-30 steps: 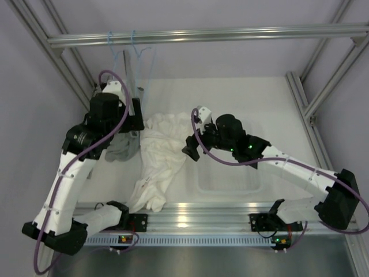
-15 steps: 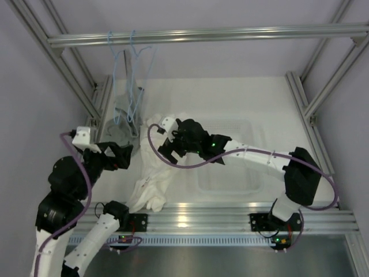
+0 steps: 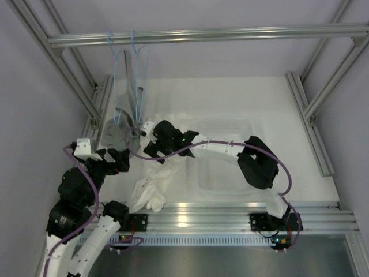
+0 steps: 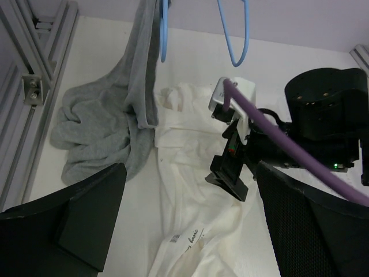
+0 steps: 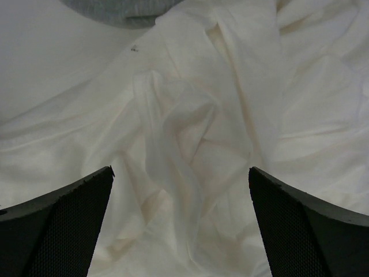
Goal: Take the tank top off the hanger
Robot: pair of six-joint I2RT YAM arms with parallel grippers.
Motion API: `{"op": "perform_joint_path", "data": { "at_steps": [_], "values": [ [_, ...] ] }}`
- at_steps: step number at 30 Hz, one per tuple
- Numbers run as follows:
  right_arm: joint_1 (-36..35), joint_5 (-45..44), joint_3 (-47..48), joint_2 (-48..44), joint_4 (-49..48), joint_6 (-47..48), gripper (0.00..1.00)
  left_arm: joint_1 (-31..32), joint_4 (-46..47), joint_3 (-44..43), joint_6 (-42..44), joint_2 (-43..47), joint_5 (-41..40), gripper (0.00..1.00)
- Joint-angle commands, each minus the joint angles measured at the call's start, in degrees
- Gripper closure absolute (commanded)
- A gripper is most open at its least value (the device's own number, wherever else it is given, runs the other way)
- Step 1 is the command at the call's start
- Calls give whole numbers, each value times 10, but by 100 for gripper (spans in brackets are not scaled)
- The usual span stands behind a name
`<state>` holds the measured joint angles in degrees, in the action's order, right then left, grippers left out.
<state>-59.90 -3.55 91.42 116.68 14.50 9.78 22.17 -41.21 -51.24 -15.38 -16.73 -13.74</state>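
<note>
My right gripper lowers straight onto the raised fold of the white tank top (image 3: 152, 163) (image 5: 175, 168) next, since that fold stands up between my open fingers.
The white tank top (image 3: 163, 173) lies crumpled on the table, off both hangers; it also shows in the left wrist view (image 4: 190, 208) and fills the right wrist view (image 5: 190, 133). Two light-blue hangers hang from the rail. The right hanger (image 3: 142, 63) (image 4: 233, 34) is bare; a grey garment drapes by the left hanger (image 3: 114, 69) (image 4: 163, 29). My right gripper (image 3: 150, 143) (image 5: 181, 222) is open, low over the top's upper end. My left gripper (image 3: 117, 161) (image 4: 190, 231) is open and empty, left of the top.
The grey garment (image 3: 115, 131) (image 4: 92, 133) hangs down and heaps on the table under the hangers. A clear plastic basket (image 3: 248, 173) stands right of the tank top. Aluminium frame posts (image 3: 86, 92) run along the left side and a rail (image 3: 230, 33) crosses overhead.
My left arm has drawn back from the hangers to the near left. My right gripper has moved left across the tank top toward the grey garment.
</note>
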Motion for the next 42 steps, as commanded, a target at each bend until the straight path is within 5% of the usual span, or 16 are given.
{"op": "perform_joint_path", "data": {
  "at_steps": [1,17,19,22,23,24,25,42],
  "values": [
    [-9,-18,23,30,40,-22,1,0,48,11,-13,15,-17,1],
    [-10,62,59,158,119,-94,1,0,54,18,-9,16,7,1],
    [-16,65,41,158,119,-111,8,0,54,18,-7,15,9,1],
    [-34,52,18,142,118,-119,49,0,55,18,-6,15,12,1],
    [-42,49,6,135,116,-122,77,0,55,18,-6,16,13,1],
    [-44,44,1,119,113,-127,96,1,54,19,-6,17,13,1],
    [-48,39,-4,109,105,-130,100,1,54,19,-5,17,13,1],
    [-58,44,-170,-275,-115,-182,100,0,55,22,-7,37,-15,1]
  ]
}}
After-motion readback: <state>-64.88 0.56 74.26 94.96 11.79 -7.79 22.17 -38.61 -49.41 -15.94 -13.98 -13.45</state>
